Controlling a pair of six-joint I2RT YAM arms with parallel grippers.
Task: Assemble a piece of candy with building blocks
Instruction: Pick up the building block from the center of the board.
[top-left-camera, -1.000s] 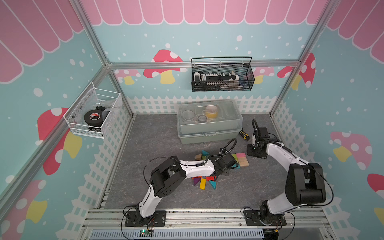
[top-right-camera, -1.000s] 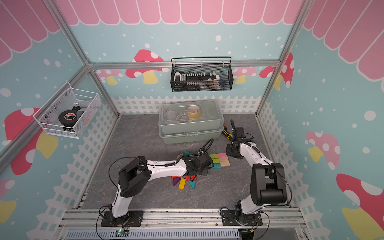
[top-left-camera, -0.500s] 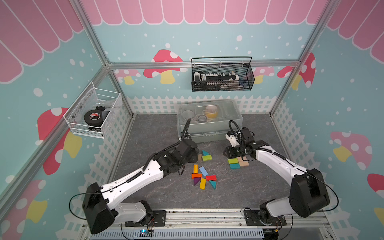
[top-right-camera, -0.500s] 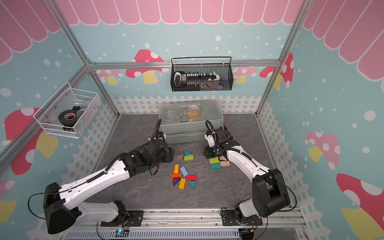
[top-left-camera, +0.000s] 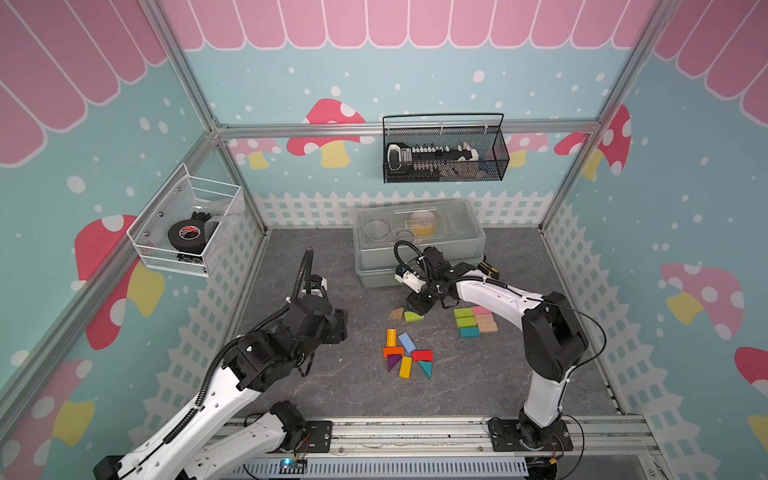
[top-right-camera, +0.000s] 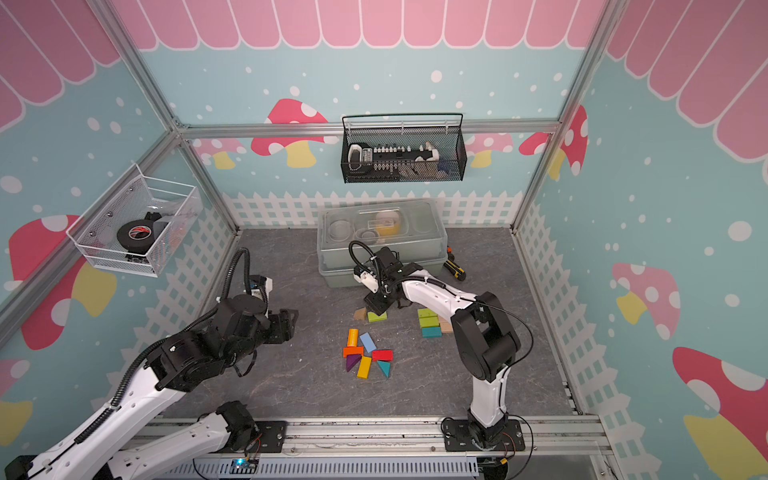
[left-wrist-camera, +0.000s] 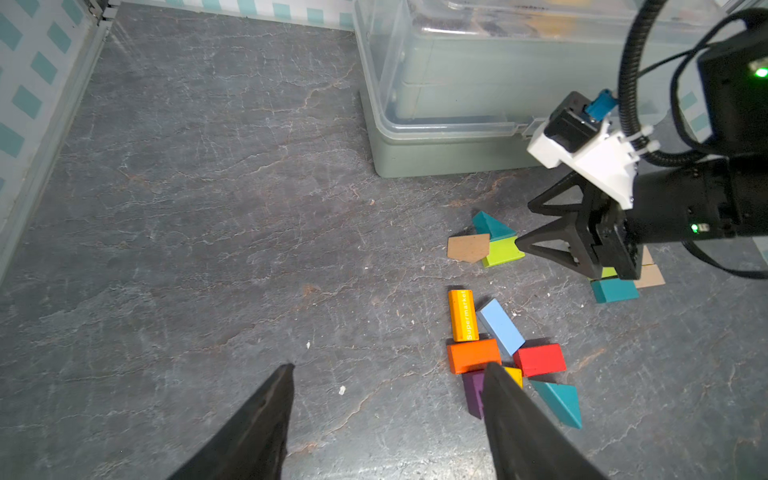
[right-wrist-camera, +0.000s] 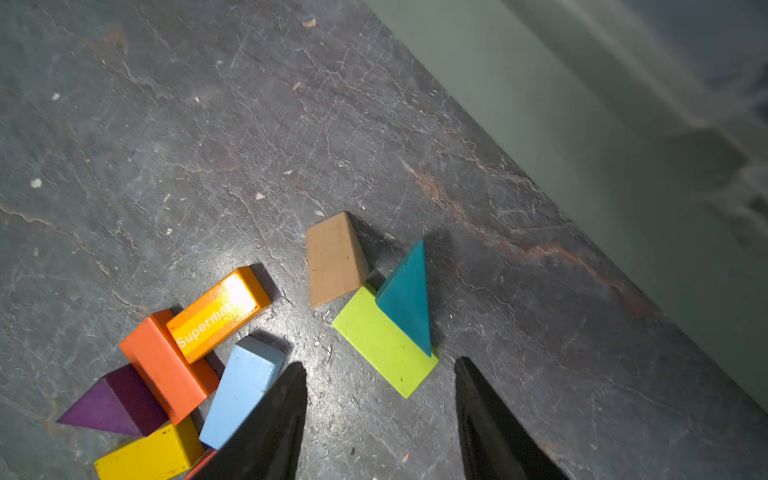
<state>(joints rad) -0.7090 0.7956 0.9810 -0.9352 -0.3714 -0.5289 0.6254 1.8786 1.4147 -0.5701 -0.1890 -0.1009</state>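
Observation:
The right gripper lowers next, still open, until its fingers straddle the teal prism (right-wrist-camera: 409, 297) by the lime block, and closes, since that prism lies below it.
Building blocks lie in three groups on the grey floor. A loose pile (top-left-camera: 407, 357) of orange, light blue, red, purple, yellow and teal pieces is in the middle. A lime green block (right-wrist-camera: 384, 340) lies right in front of a teal prism (right-wrist-camera: 409, 297), with a tan block (right-wrist-camera: 334, 259) beside it. A tidy grid of green, pink, tan and teal bars (top-left-camera: 476, 322) lies to the right. My right gripper (right-wrist-camera: 380, 363) hangs open just behind the lime block, holding nothing. My left gripper (left-wrist-camera: 389, 368) is open and empty, left of the pile (left-wrist-camera: 498, 345).
A clear lidded box (top-left-camera: 419, 241) stands at the back, close behind my right gripper (top-left-camera: 417, 305). A yellow-black tool (top-left-camera: 488, 270) lies by the box. A black wire basket (top-left-camera: 444, 153) hangs on the back wall, a white one with tape (top-left-camera: 187, 228) on the left wall.
My left arm has pulled back leftward from the blocks and its jaws have widened. My right arm has swung in from the back right to the lime block, jaws opening.

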